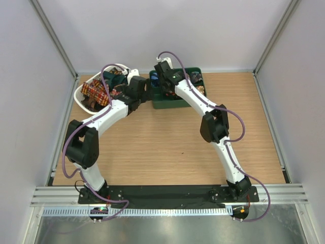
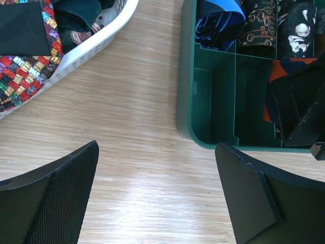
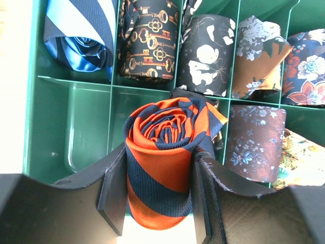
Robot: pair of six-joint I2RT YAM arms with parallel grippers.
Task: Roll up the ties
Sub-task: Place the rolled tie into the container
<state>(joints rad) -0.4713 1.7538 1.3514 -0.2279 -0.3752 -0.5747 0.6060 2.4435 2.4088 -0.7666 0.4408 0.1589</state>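
Note:
I should lower my right gripper and release the striped roll in the tray's empty compartment [image 3: 123, 109], the open slot below it in front of the key-patterned tie.
My right gripper [image 3: 160, 195] is shut on a rolled orange-and-dark-blue striped tie [image 3: 167, 152]. It holds the roll upright over a front compartment of the green tray [image 3: 76, 142]. From above, this gripper [image 1: 166, 90] sits over the tray's left part [image 1: 175, 105]. My left gripper [image 2: 157, 198] is open and empty above bare wood, between the white basket [image 2: 96, 43] and the tray [image 2: 185, 117]. A red plaid tie [image 2: 28, 71] and a dark green tie [image 2: 76, 15] lie in the basket. The left wrist view shows the striped tie [image 2: 277, 71] under the right gripper.
Rolled ties fill the tray's back row: blue striped [image 3: 76, 35], key-patterned [image 3: 147, 43], black floral [image 3: 205, 53], brown floral [image 3: 256, 61]. A maroon floral roll [image 3: 254, 142] sits right of the held tie. The basket [image 1: 81, 90] stands at the back left, walls on three sides.

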